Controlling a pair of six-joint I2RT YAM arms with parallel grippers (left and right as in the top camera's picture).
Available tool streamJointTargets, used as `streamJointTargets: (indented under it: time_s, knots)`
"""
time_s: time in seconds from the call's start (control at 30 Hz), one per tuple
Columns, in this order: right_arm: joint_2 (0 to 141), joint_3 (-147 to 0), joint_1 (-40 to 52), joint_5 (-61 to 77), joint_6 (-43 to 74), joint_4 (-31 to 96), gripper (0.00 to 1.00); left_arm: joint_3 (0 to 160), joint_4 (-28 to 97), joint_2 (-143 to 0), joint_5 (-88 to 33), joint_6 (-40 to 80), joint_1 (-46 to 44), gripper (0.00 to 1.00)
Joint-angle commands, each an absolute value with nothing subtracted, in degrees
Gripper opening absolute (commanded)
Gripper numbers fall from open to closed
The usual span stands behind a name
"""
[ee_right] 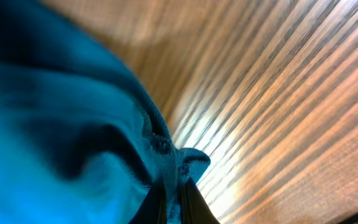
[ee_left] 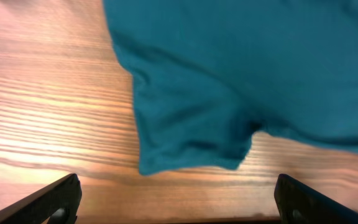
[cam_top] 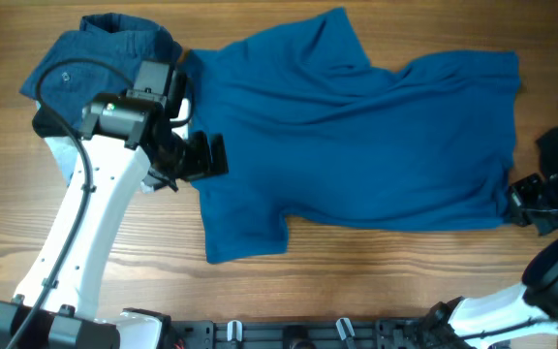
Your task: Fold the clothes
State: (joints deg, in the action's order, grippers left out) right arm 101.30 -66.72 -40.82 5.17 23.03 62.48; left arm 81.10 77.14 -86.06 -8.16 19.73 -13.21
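Observation:
The sleeve's front edge [cam_top: 246, 255] [ee_left: 190, 164] sticks out from the shirt over bare wood, so I should lower my left gripper and pull it back onto that edge to close.
A teal blue t-shirt [cam_top: 356, 145] lies spread across the wooden table, wrinkled, with one sleeve [cam_top: 245, 233] pointing toward the front edge. My left gripper [cam_top: 201, 155] is open and empty over the shirt's left edge; in the left wrist view its fingers [ee_left: 176, 199] frame bare wood just below the sleeve [ee_left: 191, 130]. My right gripper [cam_top: 516, 199] is shut on the shirt's bottom right hem corner; the right wrist view shows the fabric [ee_right: 67, 118] pinched between its fingers [ee_right: 176, 199].
A darker blue garment [cam_top: 95, 58] lies crumpled at the back left, partly under my left arm. A white cloth [cam_top: 66, 155] shows beneath that arm. The table's front rail [cam_top: 308, 334] runs along the bottom.

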Motion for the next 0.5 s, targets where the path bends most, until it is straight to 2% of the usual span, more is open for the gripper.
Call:
streamJointTargets:
  time_s: [0.0, 0.07, 0.2, 0.3, 0.47]
  knots:
    - [94.0, -69.0, -40.7, 7.8, 20.3, 63.5, 0.04, 71.9, 75.7, -86.3, -17.0, 21.7, -13.4, 0.99]
    - [91.5, -69.0, -40.7, 7.8, 19.5, 63.5, 0.04, 64.0, 71.0, -86.3, -21.4, 21.7, -14.9, 0.96]
    - [90.4, -69.0, -40.7, 9.1, 19.5, 63.0, 0.04, 50.4, 61.7, -87.3, -22.9, 26.2, -20.8, 0.97]
    - [90.4, -69.0, -40.7, 9.1, 19.6, 62.7, 0.04, 48.0, 58.8, -88.3, -22.9, 28.4, -24.3, 0.96]
    - [90.4, -69.0, -40.7, 10.0, 19.5, 62.5, 0.04, 46.0, 51.7, -93.1, -13.6, 32.2, -29.5, 0.92]
